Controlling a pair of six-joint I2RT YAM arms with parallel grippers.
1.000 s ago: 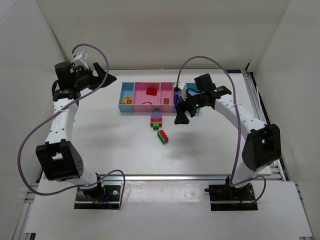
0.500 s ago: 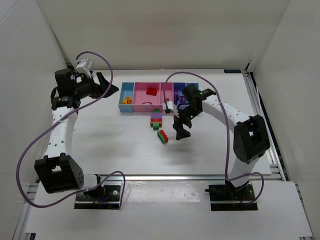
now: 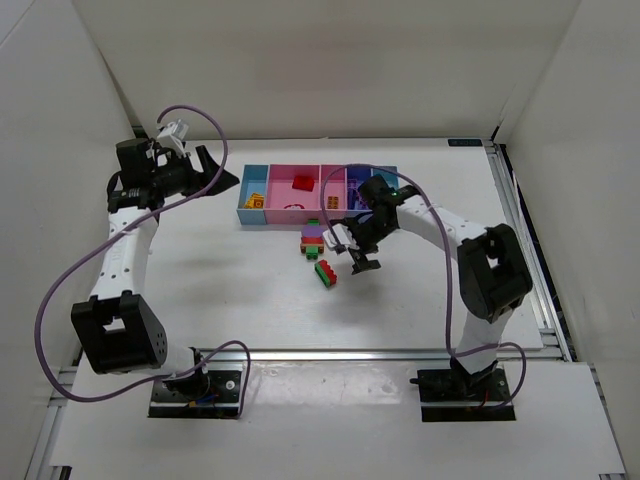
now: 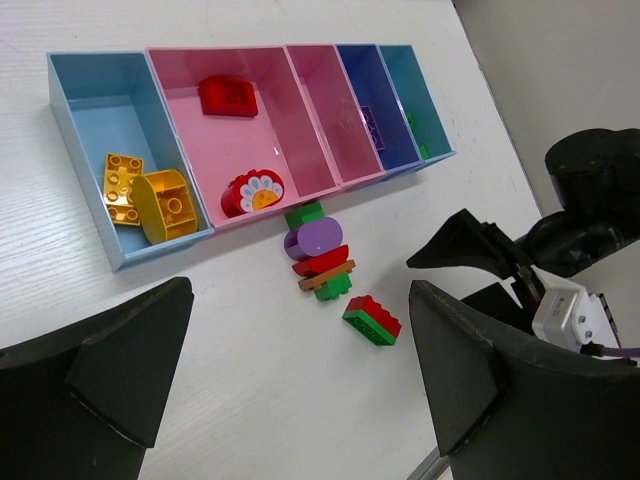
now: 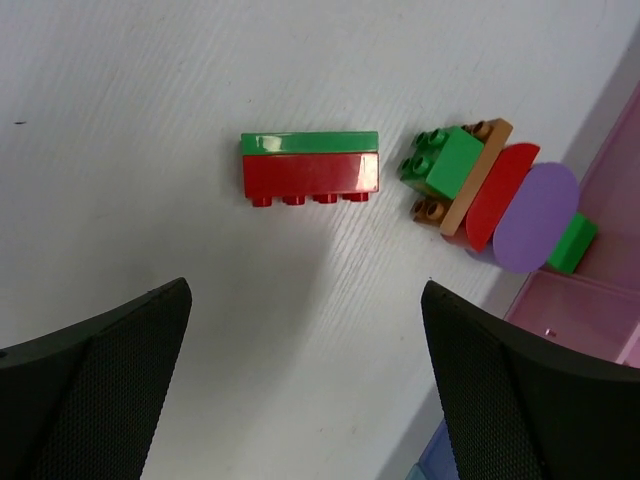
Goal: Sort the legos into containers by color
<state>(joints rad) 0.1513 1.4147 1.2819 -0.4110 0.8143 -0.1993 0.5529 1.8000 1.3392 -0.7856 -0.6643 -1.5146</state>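
Note:
I will bring my right gripper down and to the left in the top view next, around the short ends of the red-green brick (image 3: 326, 273) (image 5: 310, 168), since it lies there.
The tray of containers (image 3: 275, 221) lies at the back. In the left wrist view its light blue end (image 4: 75, 120) holds yellow and orange legos (image 4: 150, 195). The first pink compartment holds two red ones (image 4: 228, 96), the dark blue a purple one (image 4: 372, 125), and the far light blue a green one (image 4: 412, 125). A stack of green, purple, red and orange legos (image 4: 318, 250) (image 5: 490, 195) lies in front of the tray. A red-green brick (image 3: 326, 273) (image 5: 310, 168) lies nearer. My right gripper (image 3: 352, 252) (image 5: 305, 290) hovers open and empty just right of that brick. My left gripper (image 3: 215, 168) (image 4: 298, 340) hangs open and empty, high at the tray's left.
The right arm's black wrist (image 4: 590, 230) stands beside the loose bricks. A pink tray corner (image 5: 590, 300) shows at the right edge of the right wrist view. White walls close in the table on three sides.
The right gripper swung from the tray's right end down and left to the table beside the loose bricks, its jaws staying open. The left arm shifted slightly.

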